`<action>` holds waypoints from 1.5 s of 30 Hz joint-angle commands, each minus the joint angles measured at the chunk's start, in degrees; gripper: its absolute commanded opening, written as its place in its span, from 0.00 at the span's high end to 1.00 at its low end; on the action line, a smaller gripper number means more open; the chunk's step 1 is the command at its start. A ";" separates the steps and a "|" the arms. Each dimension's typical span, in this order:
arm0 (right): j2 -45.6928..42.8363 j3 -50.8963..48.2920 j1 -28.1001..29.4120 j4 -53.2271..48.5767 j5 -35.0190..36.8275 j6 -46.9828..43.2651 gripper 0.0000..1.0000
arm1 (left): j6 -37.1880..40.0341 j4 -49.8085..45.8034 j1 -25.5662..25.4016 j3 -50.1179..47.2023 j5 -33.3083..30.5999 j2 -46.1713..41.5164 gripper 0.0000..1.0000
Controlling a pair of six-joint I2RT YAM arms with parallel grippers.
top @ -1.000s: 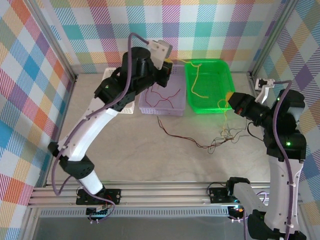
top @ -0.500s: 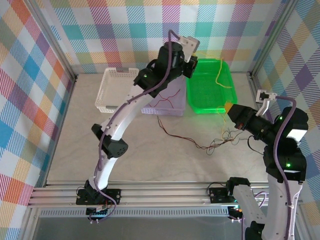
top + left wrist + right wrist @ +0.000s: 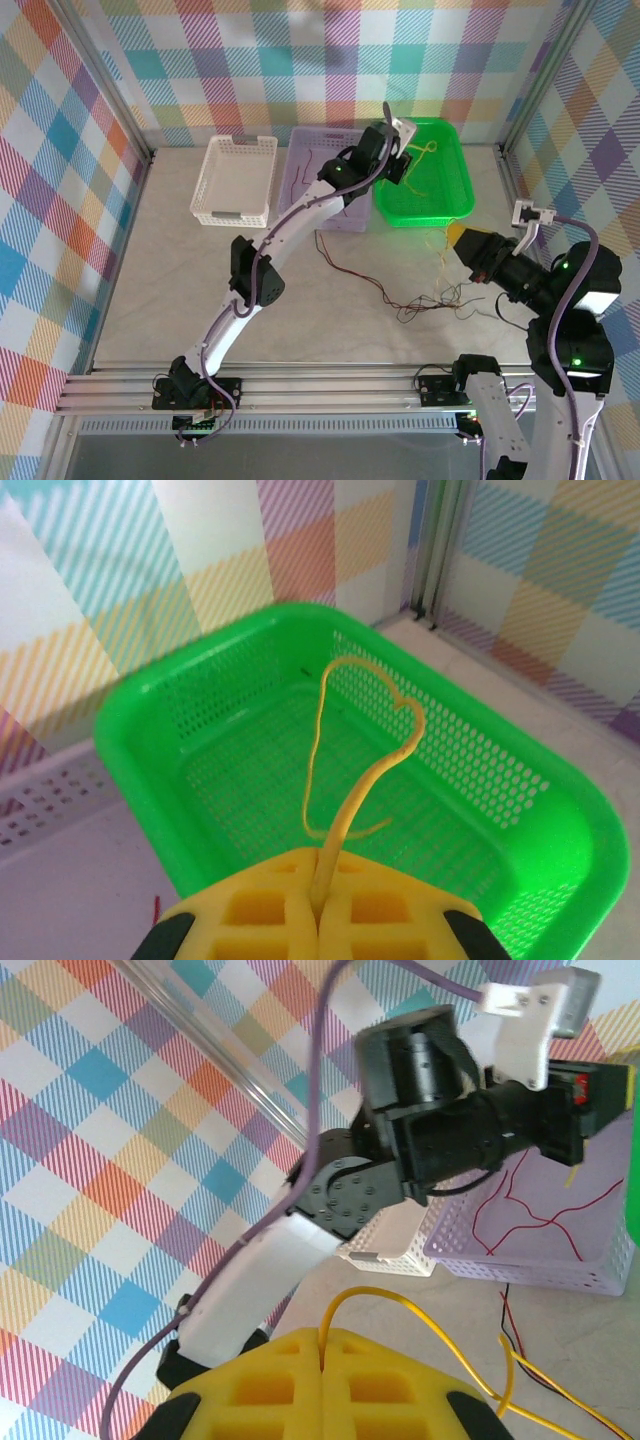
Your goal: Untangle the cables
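I will move my left gripper down into the green basket and let go of the yellow cable, because the basket's open bottom is below the gripper. The end of the cable already hangs inside.
My left gripper (image 3: pixel 404 163) hovers over the green basket (image 3: pixel 455 200), shut on a yellow cable (image 3: pixel 322 716) that loops up and curls down into the basket. At the table's right, my right gripper (image 3: pixel 459 238) is shut on another yellow cable (image 3: pixel 420 1312), which trails down to a loose tangle of dark red, black and yellow cables (image 3: pixel 432 296) on the tabletop. In the wrist views, both the left gripper (image 3: pixel 320 877) and the right gripper (image 3: pixel 322 1338) show yellow pads pressed together on a cable. Red cables (image 3: pixel 305 172) lie in the purple basket (image 3: pixel 340 222).
A white basket (image 3: pixel 235 180) stands left of the purple one along the back. The checkered walls and metal frame posts (image 3: pixel 505 150) close in the back and sides. The left arm (image 3: pixel 290 230) stretches diagonally across the table's middle.
The left arm has swung right from the purple basket to over the green basket, carrying the yellow cable. The right gripper has pulled slightly nearer, and the tangle has shifted.
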 commanded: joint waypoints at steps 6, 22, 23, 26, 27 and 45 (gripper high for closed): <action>-1.08 -4.34 0.38 3.25 -1.97 1.02 1.00 | -5.72 2.50 -0.68 1.58 2.67 5.86 1.00; -1.87 -6.68 0.44 4.59 -3.19 1.64 1.00 | -14.84 9.35 -1.24 2.68 0.44 13.14 0.92; -1.97 -6.81 0.41 4.66 -3.29 1.59 1.00 | -15.00 9.62 -1.24 2.76 -0.11 13.35 0.89; -2.02 -7.23 0.40 4.91 -3.52 1.58 1.00 | -15.33 10.68 -1.29 2.76 -1.18 13.84 0.83; -2.05 -7.36 0.39 5.00 -3.63 1.55 1.00 | -15.37 11.02 -1.29 2.76 -1.41 13.92 0.80; -1.93 -8.05 0.44 5.53 -2.93 1.64 1.00 | -13.99 7.86 -0.81 3.12 1.88 9.31 0.35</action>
